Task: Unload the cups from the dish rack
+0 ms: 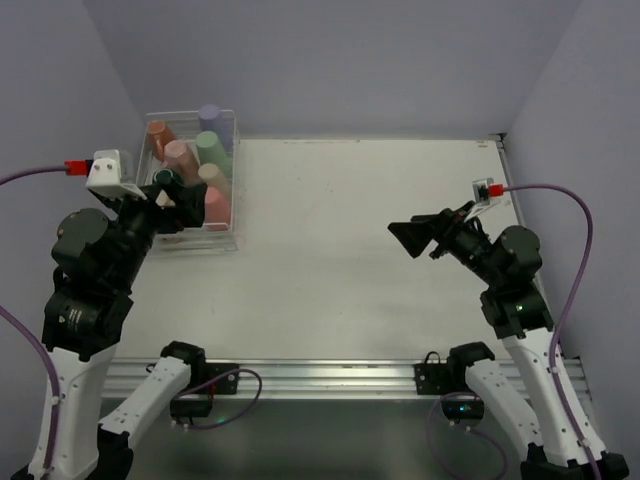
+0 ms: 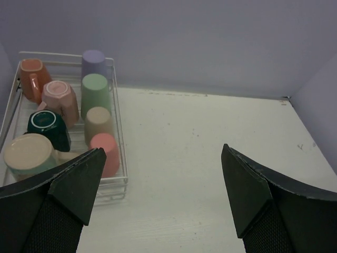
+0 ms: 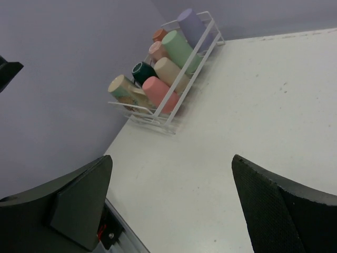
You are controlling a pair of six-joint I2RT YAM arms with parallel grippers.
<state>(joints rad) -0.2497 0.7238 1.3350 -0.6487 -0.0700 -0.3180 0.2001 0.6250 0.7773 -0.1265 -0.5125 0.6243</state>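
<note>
My left gripper needs to move down next onto the coral tumbler (image 1: 217, 206) (image 2: 105, 150), with its fingers tilting down. That cup lies at the rack's near corner, with open table beside it.
The dish rack (image 1: 238, 215) stands at the table's far left and holds several cups standing upside down: a purple tumbler (image 2: 93, 62), a green tumbler (image 2: 95, 89), an orange cup (image 2: 31, 76), a pink cup (image 2: 60, 97), a dark green mug (image 2: 47, 126), a beige tumbler (image 2: 98, 121), a coral tumbler (image 2: 105, 150) and a cream mug (image 2: 29, 155). My left gripper (image 1: 195, 208) is open and empty above the rack's near end. My right gripper (image 1: 415, 237) is open and empty over the table's right half, far from the rack (image 3: 158, 124).
The white table (image 1: 340, 250) stretches between the rack and the right arm. Purple walls close in at the back and both sides. A metal rail (image 1: 330, 375) runs along the near edge.
</note>
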